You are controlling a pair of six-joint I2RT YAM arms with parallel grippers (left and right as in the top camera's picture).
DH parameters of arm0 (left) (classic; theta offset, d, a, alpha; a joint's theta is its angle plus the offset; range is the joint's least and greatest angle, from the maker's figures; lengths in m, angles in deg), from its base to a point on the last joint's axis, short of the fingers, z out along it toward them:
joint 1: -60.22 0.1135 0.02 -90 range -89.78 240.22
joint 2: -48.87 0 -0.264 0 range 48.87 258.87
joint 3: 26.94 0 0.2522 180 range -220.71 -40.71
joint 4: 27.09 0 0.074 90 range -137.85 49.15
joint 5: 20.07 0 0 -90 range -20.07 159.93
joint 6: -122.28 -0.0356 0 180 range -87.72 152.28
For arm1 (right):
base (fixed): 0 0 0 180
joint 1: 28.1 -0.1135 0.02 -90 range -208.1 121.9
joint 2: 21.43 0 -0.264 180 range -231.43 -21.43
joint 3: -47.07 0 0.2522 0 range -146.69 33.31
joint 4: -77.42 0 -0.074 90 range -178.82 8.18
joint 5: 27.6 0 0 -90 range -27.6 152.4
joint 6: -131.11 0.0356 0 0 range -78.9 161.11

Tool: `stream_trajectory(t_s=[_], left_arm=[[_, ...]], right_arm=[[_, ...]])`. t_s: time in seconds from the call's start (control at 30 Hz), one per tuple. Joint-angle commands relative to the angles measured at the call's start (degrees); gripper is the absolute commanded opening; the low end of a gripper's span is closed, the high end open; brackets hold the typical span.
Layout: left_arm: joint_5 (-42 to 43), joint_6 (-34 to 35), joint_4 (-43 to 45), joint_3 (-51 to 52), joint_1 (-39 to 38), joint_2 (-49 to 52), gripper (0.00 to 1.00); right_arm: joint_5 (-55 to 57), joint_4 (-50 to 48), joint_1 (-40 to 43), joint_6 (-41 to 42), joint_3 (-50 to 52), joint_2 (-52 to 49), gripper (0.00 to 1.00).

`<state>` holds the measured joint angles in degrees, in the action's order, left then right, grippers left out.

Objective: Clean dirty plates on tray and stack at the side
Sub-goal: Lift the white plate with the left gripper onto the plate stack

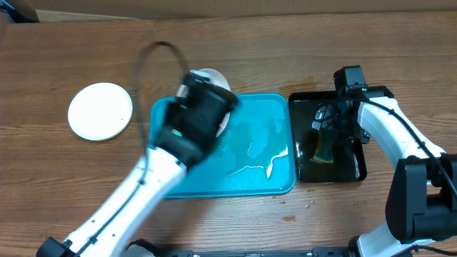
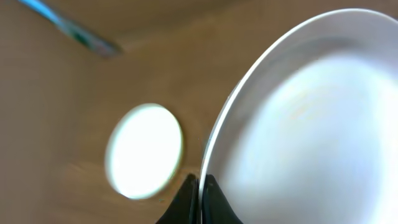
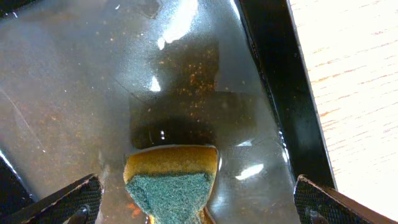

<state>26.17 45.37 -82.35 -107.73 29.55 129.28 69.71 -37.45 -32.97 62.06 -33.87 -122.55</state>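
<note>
One white plate is already beside the turquoise tray, so I should carry the plate in my left gripper to the left in the overhead view and down onto that one.
My left gripper is shut on the rim of a white plate and holds it tilted above the left end of the turquoise tray. In the overhead view the plate peeks out behind my left wrist. A second white plate lies flat on the table to the left and also shows in the left wrist view. My right gripper is open over the black tray, its fingers either side of a yellow-green sponge. The greenish-rimmed plate is the one flat on the table at the left.
The black tray stands right of the turquoise tray and holds murky water and the sponge. The turquoise tray is wet, with streaks of water. A cardboard wall runs along the back of the table.
</note>
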Motion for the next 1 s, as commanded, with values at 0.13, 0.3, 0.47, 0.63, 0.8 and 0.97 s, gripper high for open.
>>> stream_trajectory(t_s=[0.13,0.3,0.47,0.63,0.8,0.97], left_arm=[[44.0,8.9,0.0,-1.4,32.0,-1.0,0.04],[50.9,8.8,-0.5,-1.4,54.3,0.1,0.04],[51.0,9.3,1.4,-1.4,67.7,3.9,0.04],[52.9,9.2,5.9,-1.4,70.8,10.1,0.04],[52.9,9.2,10.1,-1.4,70.4,16.2,0.04],[54.2,9.2,14.0,-1.4,70.4,20.2,0.05]], right_arm=[[0.2,-0.3,0.2,0.1,-0.8,0.1,1.00],[0.2,-0.3,0.2,0.1,-0.8,0.1,1.00],[0.2,-0.3,0.2,0.1,-0.8,0.1,1.00],[0.2,-0.3,0.2,0.1,-0.8,0.1,1.00],[0.2,-0.3,0.2,0.1,-0.8,0.1,1.00],[0.2,-0.3,0.2,0.1,-0.8,0.1,1.00]])
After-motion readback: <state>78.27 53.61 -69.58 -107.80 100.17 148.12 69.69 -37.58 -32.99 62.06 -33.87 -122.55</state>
